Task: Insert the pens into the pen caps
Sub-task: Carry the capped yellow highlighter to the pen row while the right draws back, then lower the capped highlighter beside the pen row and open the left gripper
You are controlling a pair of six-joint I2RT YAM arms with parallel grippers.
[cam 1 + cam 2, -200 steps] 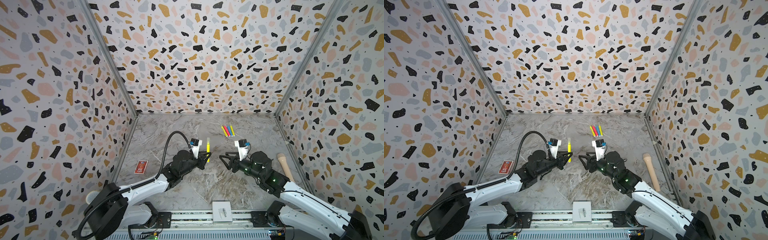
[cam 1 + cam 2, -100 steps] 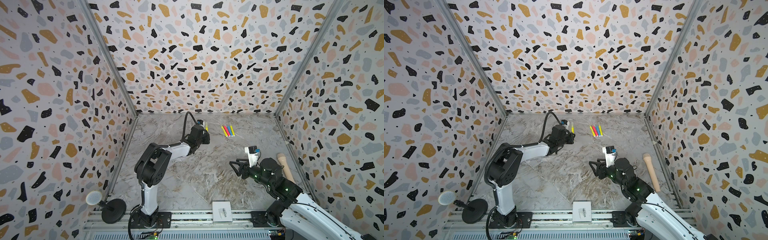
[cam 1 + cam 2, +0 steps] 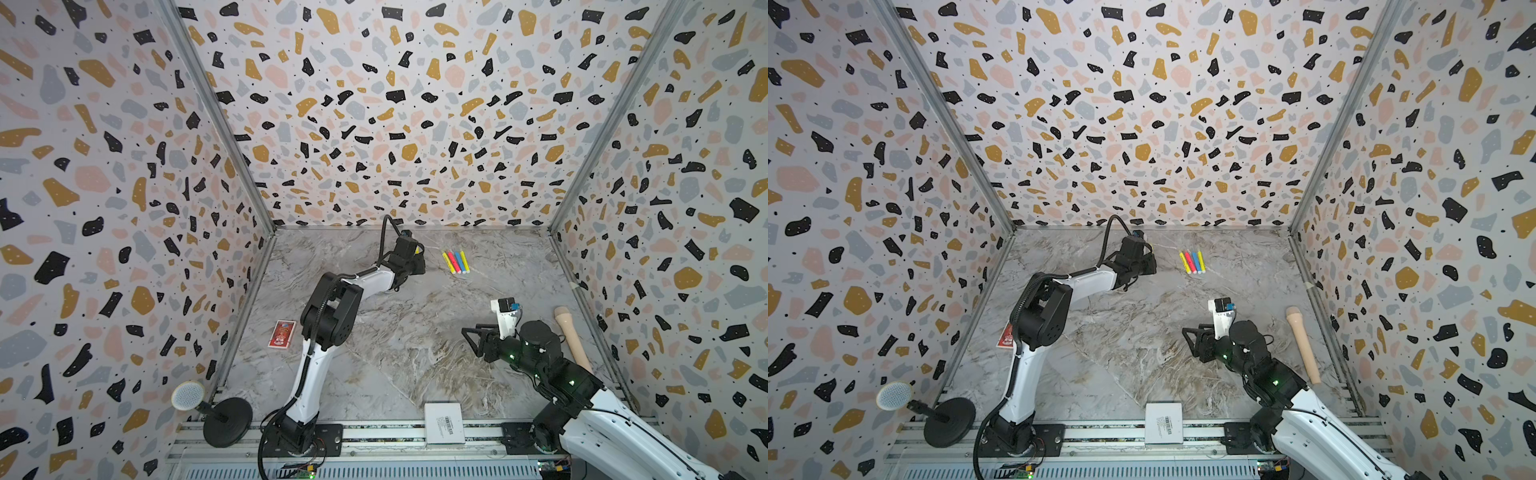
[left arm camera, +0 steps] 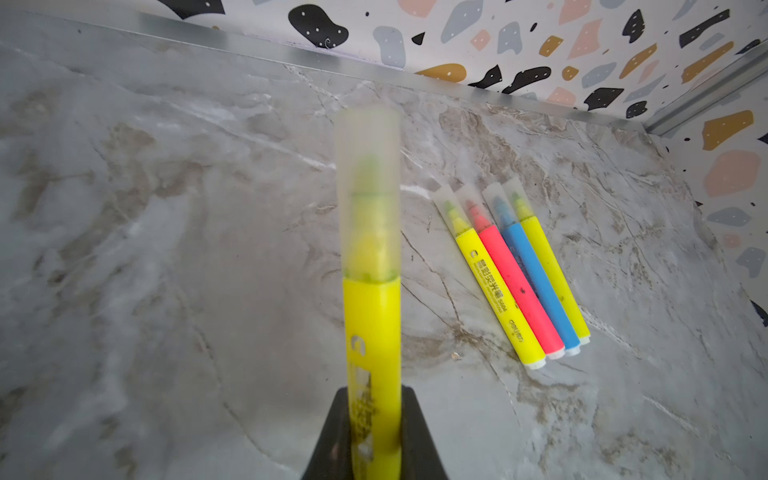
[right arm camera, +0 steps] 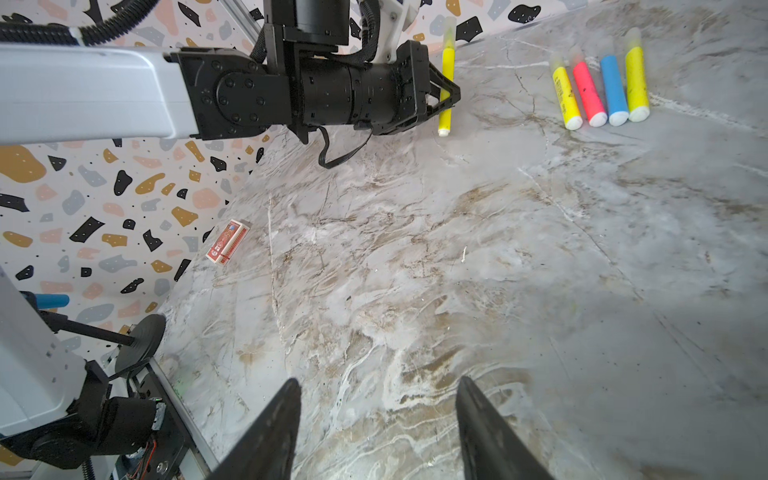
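Observation:
The yellow pen goes toward the row of pens and down in my left gripper next for release, as the bare tabletop (image 3: 441,265) (image 4: 466,298) beside the row lies below it.
My left gripper (image 4: 374,399) is shut on a yellow pen (image 4: 372,324) whose tip sits inside a frosted clear cap (image 4: 368,166). In both top views this gripper (image 3: 415,259) (image 3: 1148,264) hovers at the back of the table, just left of a row of several pens (image 3: 456,262) (image 3: 1192,262). The row lies flat: yellow, pink-red, blue, yellow, each wearing a clear cap (image 4: 469,199). The right wrist view shows the held pen (image 5: 447,62) upright between the left jaws. My right gripper (image 3: 471,340) (image 5: 379,380) stands open and empty over the front right of the table.
A thick beige handle (image 3: 571,336) lies along the right wall. A small red card box (image 3: 282,333) rests near the left wall. A white box (image 3: 444,423) sits at the front rail, and a microphone on a round stand (image 3: 208,405) stands at the front left.
The left arm has swung from the table's middle to the back, carrying the yellow pen down beside the row. The right gripper has drawn back toward the front right, staying open.

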